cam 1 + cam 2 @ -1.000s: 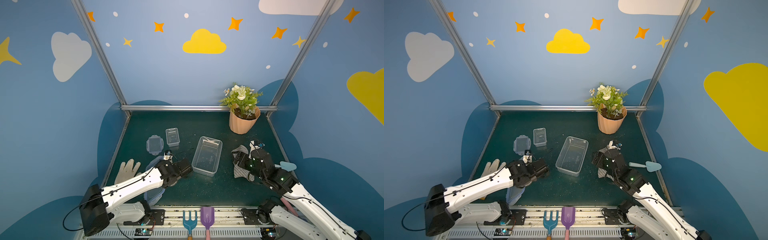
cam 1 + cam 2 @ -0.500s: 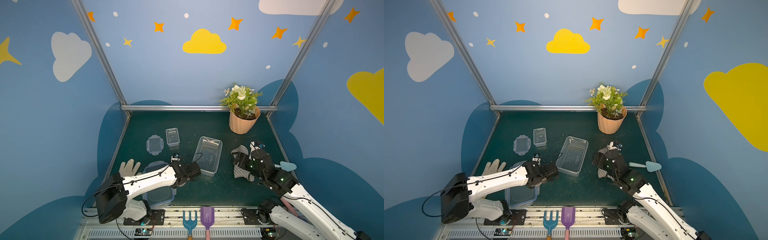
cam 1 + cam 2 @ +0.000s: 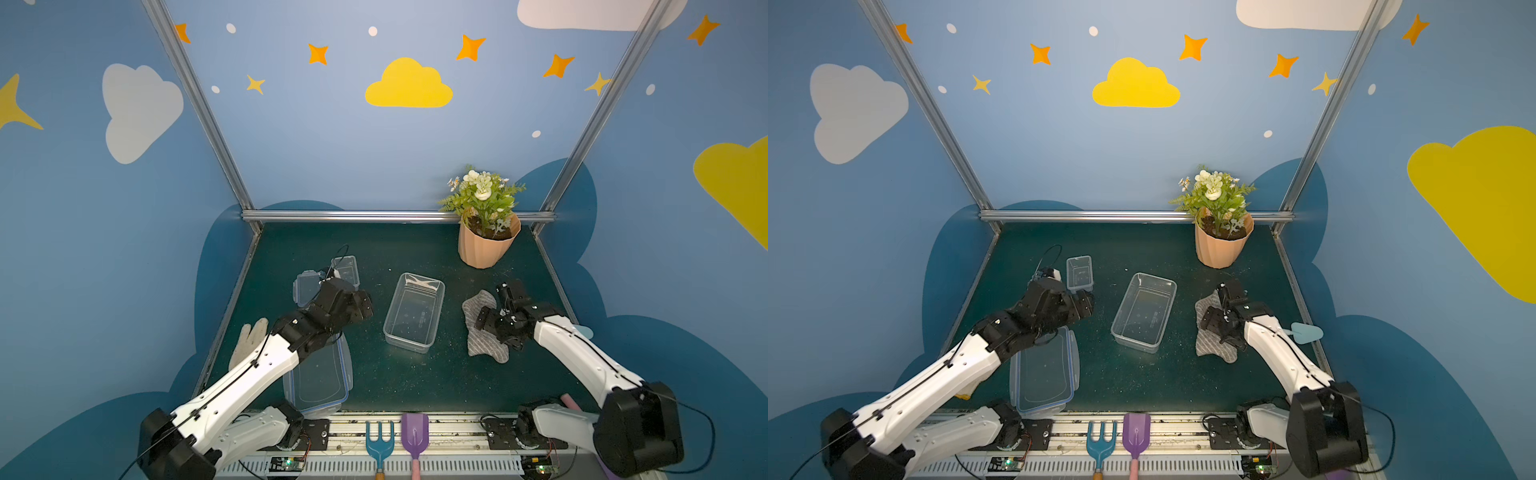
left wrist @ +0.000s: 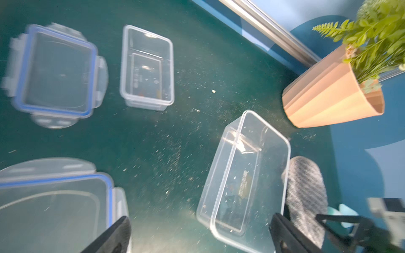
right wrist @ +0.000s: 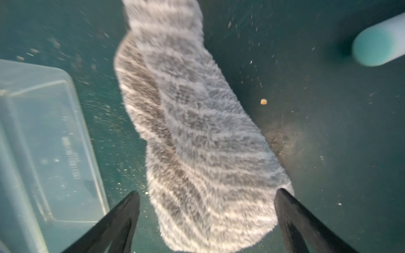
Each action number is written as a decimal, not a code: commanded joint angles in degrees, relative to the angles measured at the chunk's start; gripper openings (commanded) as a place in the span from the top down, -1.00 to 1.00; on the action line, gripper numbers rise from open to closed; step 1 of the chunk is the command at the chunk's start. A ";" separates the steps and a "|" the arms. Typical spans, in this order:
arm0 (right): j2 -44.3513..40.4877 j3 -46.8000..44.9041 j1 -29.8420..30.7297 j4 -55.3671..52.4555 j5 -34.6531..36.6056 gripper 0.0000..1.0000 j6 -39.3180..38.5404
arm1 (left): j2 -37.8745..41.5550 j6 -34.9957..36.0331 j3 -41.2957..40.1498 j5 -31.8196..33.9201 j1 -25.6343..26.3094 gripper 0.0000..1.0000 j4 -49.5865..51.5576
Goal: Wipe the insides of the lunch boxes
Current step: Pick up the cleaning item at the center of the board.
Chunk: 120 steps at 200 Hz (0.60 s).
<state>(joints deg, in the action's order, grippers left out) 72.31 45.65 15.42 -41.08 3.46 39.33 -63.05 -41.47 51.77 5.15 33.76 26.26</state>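
Note:
My right gripper will go down next onto the near part of the grey striped cloth, because its open fingers are already on either side of that part of the cloth.
The large lunch box [image 3: 413, 313] [image 3: 1144, 311] [image 4: 243, 175] stands open mid-mat, specks inside. Behind it to the left is the small lunch box [image 3: 1079, 272] [image 4: 146, 65], partly hidden by my left arm in a top view. My left gripper [image 3: 365, 303] [image 4: 200, 218] hangs open and empty above the mat, between the large lid [image 3: 322, 378] and the large box. A grey striped cloth [image 3: 484, 351] [image 5: 197, 142] lies right of the large box. Above it my right gripper [image 3: 492, 305] [image 5: 208, 192] is open, fingers either side of the cloth's near end.
A small blue-trimmed lid [image 3: 305, 286] [image 4: 54, 72] lies beside the small box. A potted plant [image 3: 486, 245] stands back right. A white glove [image 3: 249, 336] lies at the left edge, a blue trowel [image 3: 1306, 332] at the right. A toy fork [image 3: 379, 440] and shovel [image 3: 414, 432] rest on the front rail.
My left gripper opened, letting go of the large lid, which now lies at the front left. That arm then rose and swung toward the back. The right jaws widened a little.

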 commanded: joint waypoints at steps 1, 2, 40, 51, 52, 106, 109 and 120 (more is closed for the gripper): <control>4.57 2.72 -1.04 -0.68 -2.32 -0.88 -2.66 | -7.32 3.89 1.31 -15.97 -3.65 -0.97 -9.51; 4.85 2.75 -1.07 -0.54 -2.45 -0.88 -2.72 | -7.51 3.87 1.44 -16.40 -3.76 -0.97 -9.76; 12.87 4.04 -1.45 2.84 -4.74 -0.54 -3.73 | -22.49 7.58 8.27 -24.94 -5.72 -0.95 -11.79; 14.54 4.35 -1.45 3.05 -5.53 -0.08 -3.90 | -26.70 8.36 10.42 -27.63 -6.23 -0.93 -11.85; 14.66 4.36 -1.45 3.08 -5.60 -0.04 -3.91 | -26.87 8.39 10.57 -27.90 -6.24 -0.92 -11.94; 11.01 7.02 -0.35 -1.29 -4.33 1.00 -4.60 | -42.11 11.27 16.74 -29.89 -5.76 -0.63 -10.79; 10.26 7.34 -0.11 -1.79 -4.08 1.00 -4.69 | -42.49 11.46 16.90 -29.64 -5.77 -0.60 -10.49; 7.01 8.78 0.55 -3.36 -3.82 1.00 -5.26 | -43.24 11.94 16.68 -29.14 -5.64 -0.52 -10.30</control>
<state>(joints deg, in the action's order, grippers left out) 86.00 50.63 14.76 -40.03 -1.52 35.44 -104.75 -32.62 67.42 -23.88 27.81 13.34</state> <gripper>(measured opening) 0.053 0.793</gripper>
